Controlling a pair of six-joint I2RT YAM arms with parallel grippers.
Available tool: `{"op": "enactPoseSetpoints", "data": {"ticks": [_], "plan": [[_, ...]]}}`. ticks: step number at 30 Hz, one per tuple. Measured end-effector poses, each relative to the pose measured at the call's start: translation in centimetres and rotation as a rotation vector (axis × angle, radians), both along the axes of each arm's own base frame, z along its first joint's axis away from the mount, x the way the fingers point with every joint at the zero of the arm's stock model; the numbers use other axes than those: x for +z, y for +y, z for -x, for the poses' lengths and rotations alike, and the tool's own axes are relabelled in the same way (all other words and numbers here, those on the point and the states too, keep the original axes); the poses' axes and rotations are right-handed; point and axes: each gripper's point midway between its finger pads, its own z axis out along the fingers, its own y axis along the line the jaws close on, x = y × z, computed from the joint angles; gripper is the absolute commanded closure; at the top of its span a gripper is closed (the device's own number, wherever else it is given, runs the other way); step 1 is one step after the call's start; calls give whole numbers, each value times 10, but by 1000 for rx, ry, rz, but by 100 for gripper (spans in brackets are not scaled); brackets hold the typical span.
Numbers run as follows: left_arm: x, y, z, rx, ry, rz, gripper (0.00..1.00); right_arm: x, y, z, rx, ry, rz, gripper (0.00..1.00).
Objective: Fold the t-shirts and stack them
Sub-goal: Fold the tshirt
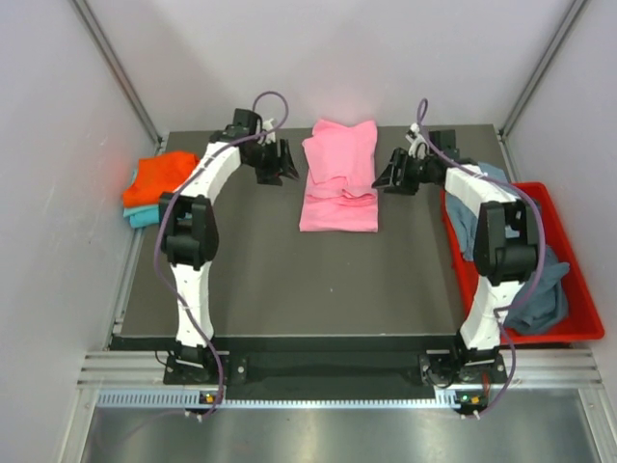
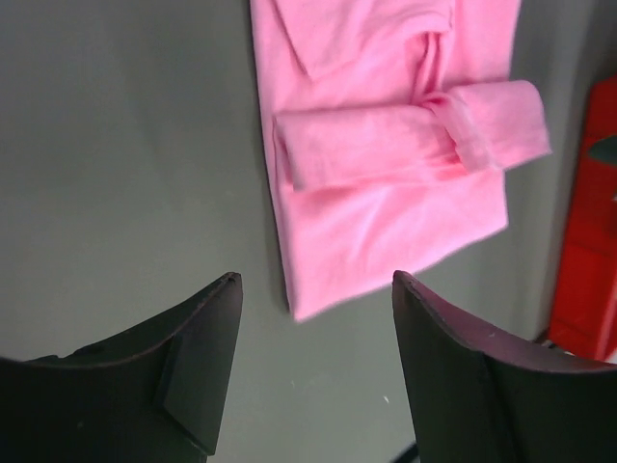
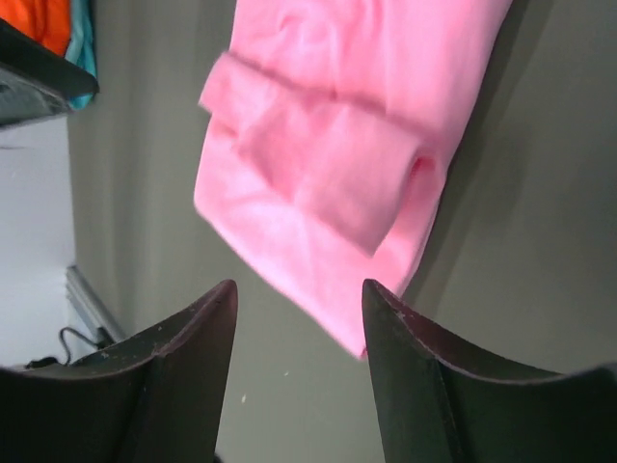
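Observation:
My right gripper will go down and back to the pink t-shirt's near corner on the bin's side [image 1: 375, 229] [image 3: 359, 349], because the hem there is still unfolded.
A pink t-shirt [image 1: 339, 178] lies partly folded at the middle back of the dark table [image 1: 289, 280], its sleeves turned inward. My left gripper [image 1: 278, 162] hovers just left of it, open and empty. My right gripper [image 1: 393, 174] hovers just right of it, also open and empty. The left wrist view shows the pink t-shirt [image 2: 386, 145] ahead of the open left gripper [image 2: 316, 282], not touching. In the right wrist view the pink t-shirt [image 3: 337, 154] lies beyond the open right gripper [image 3: 299, 289]. An orange t-shirt [image 1: 159, 177] rests on a teal one [image 1: 143, 216] at the left edge.
A red plastic bin [image 1: 559, 260] at the table's right edge holds grey-blue and dark shirts [image 1: 540, 294] that spill over its rim. White walls close in on both sides and behind. The arm bases stand at the near edge.

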Motion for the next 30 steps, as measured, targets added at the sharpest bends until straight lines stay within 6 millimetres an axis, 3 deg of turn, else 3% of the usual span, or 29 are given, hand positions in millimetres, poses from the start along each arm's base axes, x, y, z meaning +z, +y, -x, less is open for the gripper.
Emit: {"op": "enactPoseSetpoints", "data": {"ticks": [4, 10, 12, 16, 22, 30], "plan": [[14, 15, 25, 24, 52, 71, 32, -14, -2, 47, 9, 89, -26, 46], [-35, 5, 77, 33, 307, 169, 32, -58, -3, 98, 4, 283, -39, 46], [-49, -1, 93, 41, 395, 198, 31, -61, -3, 99, 0, 300, -46, 46], [-58, -8, 105, 52, 472, 240, 31, -65, -1, 95, -4, 304, -58, 46], [-57, -18, 103, 64, 503, 308, 30, -86, 0, 95, -21, 365, -63, 46], [-72, -29, 104, 61, 541, 324, 30, -86, 7, 85, -18, 368, -90, 46]]}}
